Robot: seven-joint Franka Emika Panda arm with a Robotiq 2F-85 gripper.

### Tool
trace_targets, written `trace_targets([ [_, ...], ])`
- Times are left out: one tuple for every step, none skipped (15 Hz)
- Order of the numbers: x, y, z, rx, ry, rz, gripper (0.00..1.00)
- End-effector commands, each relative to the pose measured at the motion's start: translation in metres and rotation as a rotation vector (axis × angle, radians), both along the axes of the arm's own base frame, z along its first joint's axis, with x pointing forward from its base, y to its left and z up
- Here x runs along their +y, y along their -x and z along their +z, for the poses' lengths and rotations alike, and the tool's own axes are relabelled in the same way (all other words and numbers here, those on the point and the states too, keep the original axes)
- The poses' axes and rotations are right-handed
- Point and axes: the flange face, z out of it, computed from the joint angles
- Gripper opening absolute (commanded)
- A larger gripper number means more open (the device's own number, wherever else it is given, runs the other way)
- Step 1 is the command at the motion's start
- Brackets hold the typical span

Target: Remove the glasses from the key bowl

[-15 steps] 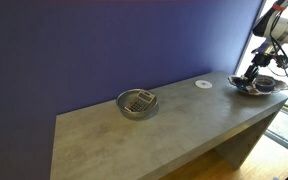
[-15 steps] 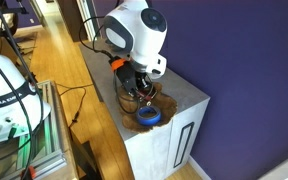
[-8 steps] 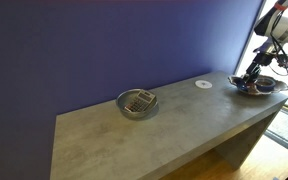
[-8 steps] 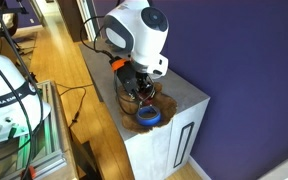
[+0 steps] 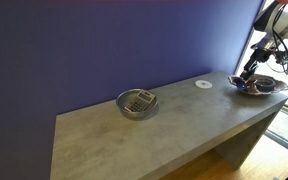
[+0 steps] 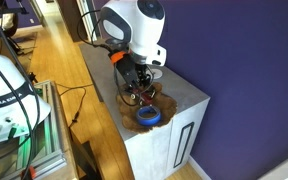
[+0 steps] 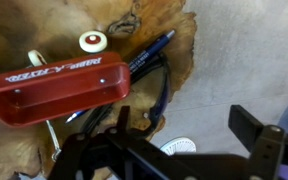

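Note:
Next, my gripper lowers, open, onto the dark curved part of the glasses [image 7: 160, 95] beside the blue pen [image 7: 149, 55], since that part shows between its fingers.
The key bowl [image 7: 154, 25] is a brown, wavy-rimmed dish at the end of the table, and it shows in both exterior views [image 5: 261, 89] [image 6: 125, 103]. In the wrist view the thin dark glasses [image 7: 160, 95] lie at the bowl's rim, next to a blue pen [image 7: 149, 55]. I cannot tell whether they reach past the rim onto the table. My gripper [image 7: 184, 125] hangs just above that rim with its jaws wide open and nothing between them. It also shows in both exterior views [image 5: 248, 73] [image 6: 142, 92].
A red toy wagon [image 7: 54, 85] fills much of the bowl, and a blue tape roll [image 6: 147, 116] lies in it. A white disc [image 7: 179, 147] [image 5: 204, 84] rests on the grey table beside the bowl. A round grey metal bowl [image 5: 137, 103] stands mid-table. The table's end edge is close by.
The jaws have opened from partly closed to wide open. The gripper has lifted a little from the bowl. The glasses stay down at the bowl.

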Motion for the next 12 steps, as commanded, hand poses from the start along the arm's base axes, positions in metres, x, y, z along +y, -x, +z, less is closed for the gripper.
trace_targets([
  [0.01,-0.006,0.0,-0.001,-0.013,0.015,0.84],
  [0.01,-0.007,-0.003,0.005,-0.013,0.011,0.84],
  [0.009,-0.008,-0.004,0.008,-0.012,0.007,0.77],
  [0.008,-0.008,-0.006,0.012,-0.012,0.002,0.76],
  [0.007,-0.008,-0.006,0.014,-0.013,0.0,0.74],
  [0.007,-0.008,-0.007,0.02,-0.012,-0.005,0.73],
  [0.006,-0.008,-0.009,0.027,-0.013,-0.006,0.71],
  [0.006,-0.007,-0.01,0.033,-0.012,-0.01,0.62],
  [0.006,-0.007,-0.011,0.039,-0.01,-0.017,0.67],
  [0.006,-0.007,-0.012,0.044,-0.011,-0.022,0.69],
  [0.005,-0.006,-0.014,0.051,-0.01,-0.03,0.68],
  [0.005,-0.006,-0.015,0.056,-0.013,-0.034,0.59],
])
